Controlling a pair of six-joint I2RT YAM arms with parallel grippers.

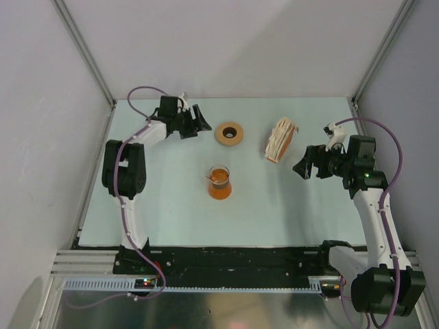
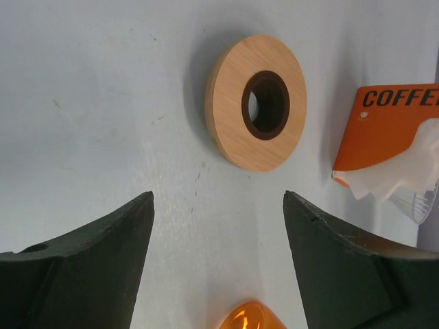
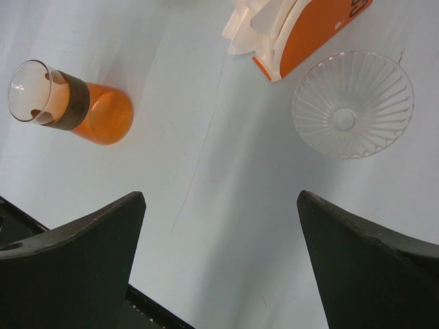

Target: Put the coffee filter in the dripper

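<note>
My left gripper tilts flatter and lowers to the right in the top view onto the wooden ring's nearest rim [image 1: 219, 134] [image 2: 248, 160] next, because its open fingers stand short of it.
The dripper's holder [image 1: 230, 133], a tan-brown ring with a dark centre hole, lies flat on the table at the back middle. It also shows in the left wrist view [image 2: 256, 103]. My left gripper [image 1: 201, 125] is open and empty just left of it, with the holder ahead of the gap [image 2: 218, 199]. No single coffee filter lies apart. White filters show only in the orange pack [image 1: 281, 139], also seen in the right wrist view [image 3: 302, 27]. My right gripper [image 1: 302, 166] is open and empty, to the right of the pack and a little nearer, its gap [image 3: 221, 195] over bare table.
An orange glass vessel with a clear rim [image 1: 219, 182] stands in the middle of the table, also in the right wrist view [image 3: 72, 103]. The dripper, a clear ribbed glass cone [image 3: 352, 104], sits beside the pack. White walls close in the table at the left, back and right.
</note>
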